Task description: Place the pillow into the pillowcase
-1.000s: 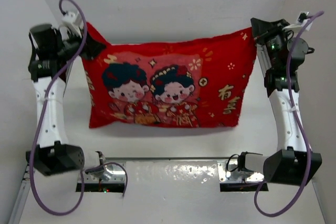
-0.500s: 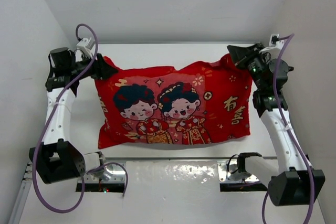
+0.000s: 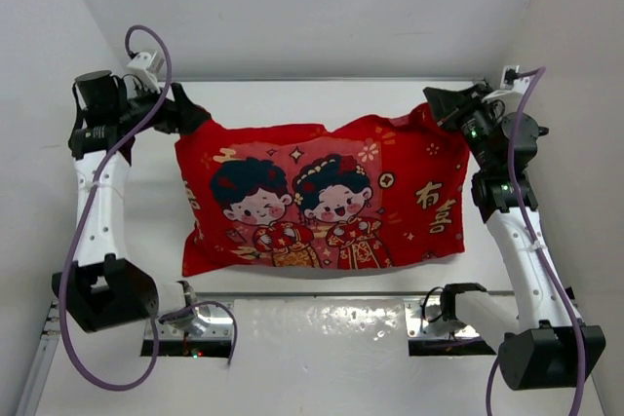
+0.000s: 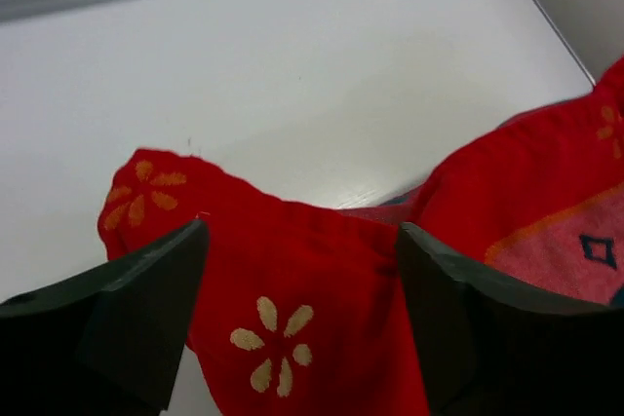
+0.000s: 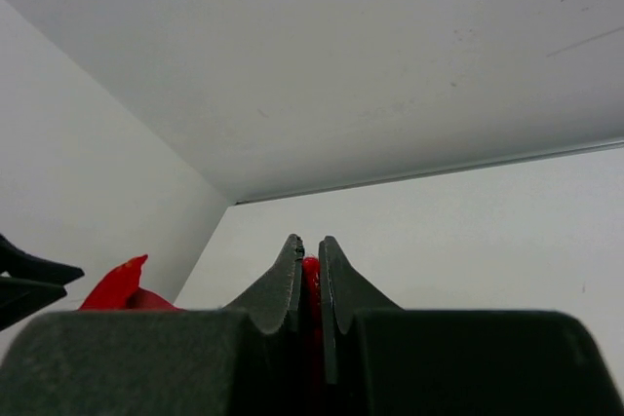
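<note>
The robot's right gripper will lift the pinched corner, move outward and down, and let go of it at the table's far edge, since the empty red pillowcase (image 3: 322, 197) isn't spread flat on the table yet.
The red pillowcase (image 3: 322, 197) with two cartoon figures lies empty and rumpled on the white table. The pillow is not in view; no white fabric shows. My left gripper (image 3: 195, 114) stands open at the case's far left corner. In the left wrist view that corner (image 4: 292, 280) lies loose between the spread fingers (image 4: 146, 299) of the left gripper (image 4: 302, 231). My right gripper (image 3: 436, 104) is shut on the far right corner. In the right wrist view a sliver of the red pillowcase (image 5: 311, 275) shows pinched between the tips of the right gripper (image 5: 310, 241).
White walls close in at the left (image 3: 39, 65), back (image 3: 312, 7) and right (image 3: 585, 65). A metal rail (image 3: 312, 319) with the arm bases runs along the near edge. Purple cables (image 3: 73, 241) loop beside each arm.
The case has come down from its stretched, raised position onto the table. My left gripper has opened, let go of the far left corner and drawn back a little to the left.
</note>
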### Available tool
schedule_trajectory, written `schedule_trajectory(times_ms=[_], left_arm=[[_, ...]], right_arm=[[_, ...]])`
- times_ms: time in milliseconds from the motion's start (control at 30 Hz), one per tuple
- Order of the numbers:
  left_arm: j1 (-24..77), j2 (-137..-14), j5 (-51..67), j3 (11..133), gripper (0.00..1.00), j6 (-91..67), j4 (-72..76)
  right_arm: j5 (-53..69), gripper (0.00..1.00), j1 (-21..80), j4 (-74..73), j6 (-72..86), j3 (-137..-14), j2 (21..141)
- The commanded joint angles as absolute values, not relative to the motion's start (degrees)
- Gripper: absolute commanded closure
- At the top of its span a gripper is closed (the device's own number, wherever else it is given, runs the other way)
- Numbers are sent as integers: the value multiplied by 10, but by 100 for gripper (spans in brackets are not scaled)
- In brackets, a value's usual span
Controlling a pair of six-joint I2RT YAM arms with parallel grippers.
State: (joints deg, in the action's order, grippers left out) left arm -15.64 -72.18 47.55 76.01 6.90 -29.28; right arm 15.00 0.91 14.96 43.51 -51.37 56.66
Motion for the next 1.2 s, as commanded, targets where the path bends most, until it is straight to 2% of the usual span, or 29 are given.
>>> schedule_trajectory(times_ms=[0, 33, 67, 167, 300, 533, 800, 1000, 1033, 1067, 1100, 1167], left_arm=[[-161, -758, 428, 793, 20, 111, -368], [-164, -772, 405, 795, 3, 108, -378], [-179, -777, 390, 793, 0, 96, -371], [-211, -773, 380, 752, 0, 29, -262], [-216, -778, 440, 734, 0, -58, -148], [-180, -822, 587, 715, 0, -72, -181], [-174, -824, 413, 705, 0, 18, -194], [-167, -833, 489, 709, 0, -19, -211], [-166, -839, 506, 711, 3, -23, -218], [-166, -840, 543, 714, 12, -27, -224], [-168, -841, 561, 722, 48, -32, -224], [-182, -839, 594, 738, 91, -61, -215]], right_arm=[[147, 100, 11, 158, 415, -533, 559], [149, 100, 11, 157, 412, -533, 556], [153, 100, 12, 156, 410, -532, 555], [158, 100, 13, 152, 409, -527, 551], [160, 100, 13, 131, 398, -526, 542], [138, 100, 17, 100, 373, -519, 520], [138, 100, 18, 97, 369, -535, 526], [133, 100, 18, 92, 365, -531, 525], [133, 100, 18, 93, 366, -531, 523], [132, 100, 18, 92, 365, -532, 524], [132, 100, 18, 91, 364, -533, 525], [130, 100, 19, 91, 359, -537, 529]])
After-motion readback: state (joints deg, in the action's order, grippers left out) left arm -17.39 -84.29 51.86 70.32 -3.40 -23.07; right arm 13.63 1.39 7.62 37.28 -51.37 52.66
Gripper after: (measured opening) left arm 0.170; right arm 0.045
